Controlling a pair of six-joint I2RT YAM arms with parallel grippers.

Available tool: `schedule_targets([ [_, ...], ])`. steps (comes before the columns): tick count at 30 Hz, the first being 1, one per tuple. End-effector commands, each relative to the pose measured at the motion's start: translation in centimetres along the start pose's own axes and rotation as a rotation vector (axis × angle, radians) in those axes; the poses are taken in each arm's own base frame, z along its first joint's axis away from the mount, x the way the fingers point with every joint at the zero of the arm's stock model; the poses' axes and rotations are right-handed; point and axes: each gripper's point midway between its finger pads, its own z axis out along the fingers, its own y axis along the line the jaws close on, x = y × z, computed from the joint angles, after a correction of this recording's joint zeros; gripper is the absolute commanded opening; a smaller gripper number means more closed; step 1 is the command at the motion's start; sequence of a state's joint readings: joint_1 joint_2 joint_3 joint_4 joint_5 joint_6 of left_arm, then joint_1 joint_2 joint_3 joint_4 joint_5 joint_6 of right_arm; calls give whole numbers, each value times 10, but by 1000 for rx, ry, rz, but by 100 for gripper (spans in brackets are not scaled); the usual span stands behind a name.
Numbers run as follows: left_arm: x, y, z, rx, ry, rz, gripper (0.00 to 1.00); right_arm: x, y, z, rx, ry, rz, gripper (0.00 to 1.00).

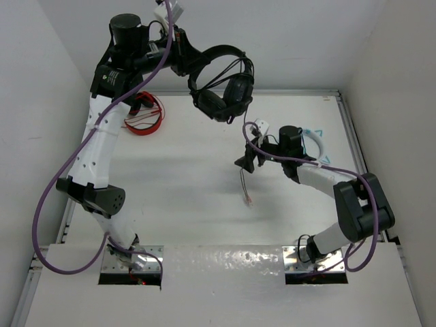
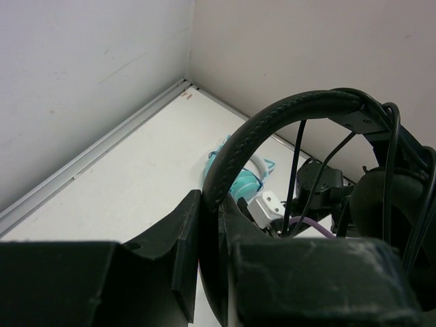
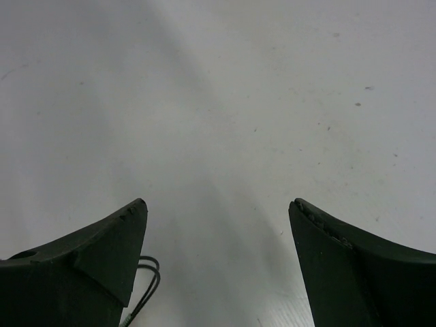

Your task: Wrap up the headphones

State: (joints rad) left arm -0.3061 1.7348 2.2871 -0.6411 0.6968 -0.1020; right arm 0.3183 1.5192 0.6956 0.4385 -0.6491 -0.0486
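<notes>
My right gripper moves outward along the hanging part of the cable next, to bring it between the gripper's open fingers. The cable shows beside only one finger.
The black headphones (image 1: 228, 92) hang in the air at the back of the table, ear cups down. My left gripper (image 1: 193, 61) is shut on their padded headband (image 2: 272, 119); in the left wrist view the jaws (image 2: 211, 201) clamp the band from both sides. Strands of the thin dark cable (image 2: 300, 157) run across the headband's arc. The cable (image 1: 246, 184) drops from the ear cups toward the table, its end dangling in the air. My right gripper (image 1: 244, 163) is open and empty beside that hanging cable, low over the table (image 3: 218, 211). A loop of cable (image 3: 146, 272) shows by its left finger.
Red headphones (image 1: 146, 112) lie at the back left under my left arm. Light blue cat-ear headphones (image 1: 315, 139) lie at the right behind my right wrist, also in the left wrist view (image 2: 245, 180). White walls enclose the table on three sides.
</notes>
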Motion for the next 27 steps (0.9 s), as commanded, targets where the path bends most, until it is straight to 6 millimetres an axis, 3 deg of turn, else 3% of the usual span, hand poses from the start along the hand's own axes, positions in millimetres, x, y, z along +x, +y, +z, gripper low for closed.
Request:
schedule_targets([
  [1,-27,-10,-16,-14,-72,55,0,-21,14,-6,-100,-25,-110,83],
  [7,-29,-14,-18,-1,-73,51,0,-6,19,-23,-101,84,-159,84],
  [13,-29,-15,-19,-1,-73,54,0,-3,1,-35,0,93,-173,84],
  [17,-26,-11,-19,-24,-67,54,0,9,3,-46,-31,198,-200,84],
  [20,-27,-9,-18,-27,-70,49,0,-1,6,-42,-15,145,-198,83],
  [24,-28,-10,-17,-17,-76,36,0,-30,14,-24,35,-36,-144,84],
  [27,-28,-9,-16,-20,-77,35,0,-43,-8,-17,165,-144,-86,84],
])
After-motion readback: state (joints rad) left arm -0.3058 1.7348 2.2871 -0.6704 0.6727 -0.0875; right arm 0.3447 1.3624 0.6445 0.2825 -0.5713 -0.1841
